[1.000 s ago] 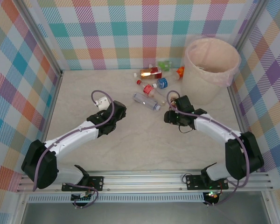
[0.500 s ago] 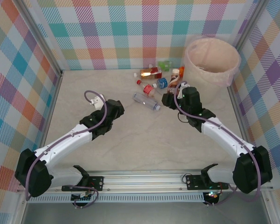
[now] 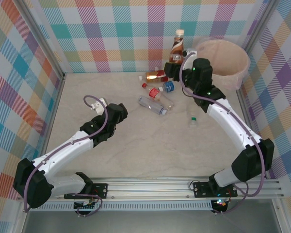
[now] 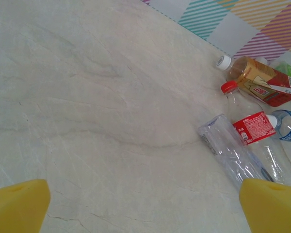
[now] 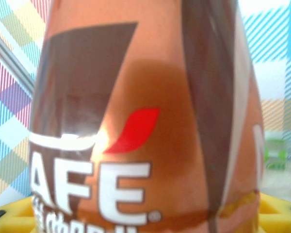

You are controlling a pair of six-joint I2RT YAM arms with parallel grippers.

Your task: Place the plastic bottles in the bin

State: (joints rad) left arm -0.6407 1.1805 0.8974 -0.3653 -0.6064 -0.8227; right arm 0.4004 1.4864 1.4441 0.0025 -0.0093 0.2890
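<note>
The coffee bottle (image 3: 177, 46) should be let go by my right gripper next, after the gripper swings sideways over the opening of the cream-pink bin (image 3: 222, 57).
My right gripper (image 3: 176, 67) is shut on a brown coffee bottle (image 3: 177, 46), held upright in the air just left of the cream-pink bin (image 3: 222, 57). Up close, its label (image 5: 136, 121) stands between the yellow fingers (image 5: 9, 213). Several plastic bottles lie on the table: a tea bottle (image 3: 156, 75), a red-labelled one (image 3: 154, 92), a blue one (image 3: 169, 86), a clear one (image 3: 153, 105) and a small green-capped one (image 3: 192, 120). My left gripper (image 3: 117, 112) hangs open and empty left of the clear bottle (image 4: 230, 150), with nothing between its fingertips (image 4: 17, 206).
Checked walls close the table in on three sides. The bin stands in the far right corner. Bare marble tabletop (image 4: 102, 111) stretches ahead of the left gripper. Both arm bases sit on the rail (image 3: 150, 187) at the near edge.
The right arm has lifted the brown bottle off the table and carried it up and back toward the bin's left rim. The small green-capped bottle now shows. The left arm barely shifted.
</note>
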